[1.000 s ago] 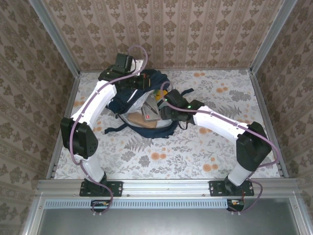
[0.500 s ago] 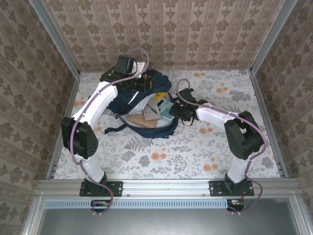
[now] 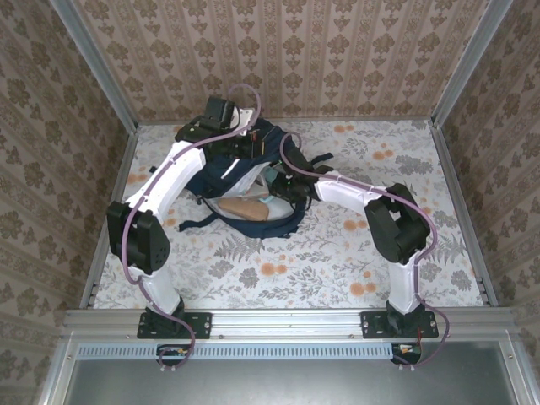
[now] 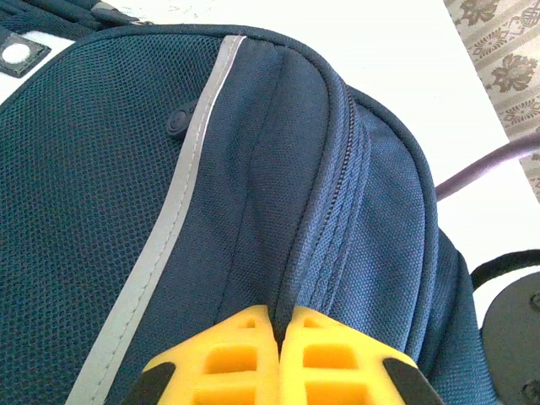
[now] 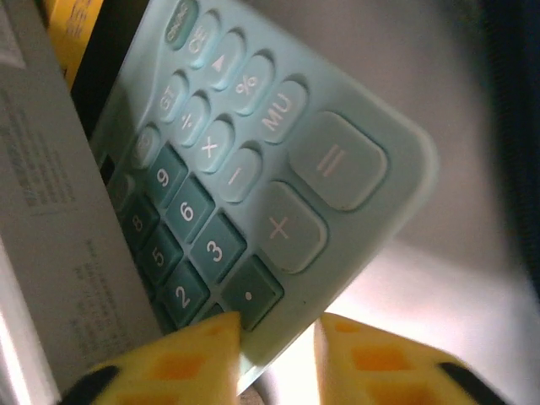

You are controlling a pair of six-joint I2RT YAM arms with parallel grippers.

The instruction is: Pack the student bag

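The bag's opening (image 3: pixel 256 202) is below and back, so the robot's left gripper should next pull the bag's raised flap back and down to cover it and let go of the fold of navy fabric.
The student bag (image 3: pixel 221 175), dark navy with a pale stripe, lies open at the middle of the table. My left gripper (image 4: pixel 278 319) is shut on a fold of its navy fabric beside the zip, and holds the top flap up (image 3: pixel 253 139). My right gripper (image 5: pixel 278 337) reaches into the bag's mouth (image 3: pixel 283 187). Its jaws stand apart. A pale teal calculator (image 5: pixel 253 177) lies tilted against the grey lining (image 5: pixel 472 278). Its lower corner sits between the fingers: the left finger (image 5: pixel 198 346) overlaps its face and the right finger is clear of its edge.
Inside the bag a grey printed box (image 5: pixel 51 219) stands left of the calculator, with something yellow (image 5: pixel 76 25) behind it. A tan flat item (image 3: pixel 245 208) lies in the opening. Dark straps (image 3: pixel 190 224) trail onto the floral table (image 3: pixel 337 270). Patterned walls close in three sides.
My right arm has swung left and pushed further into the bag's mouth, its jaws narrowing. The calculator went in with it. The left gripper has kept hold of the flap.
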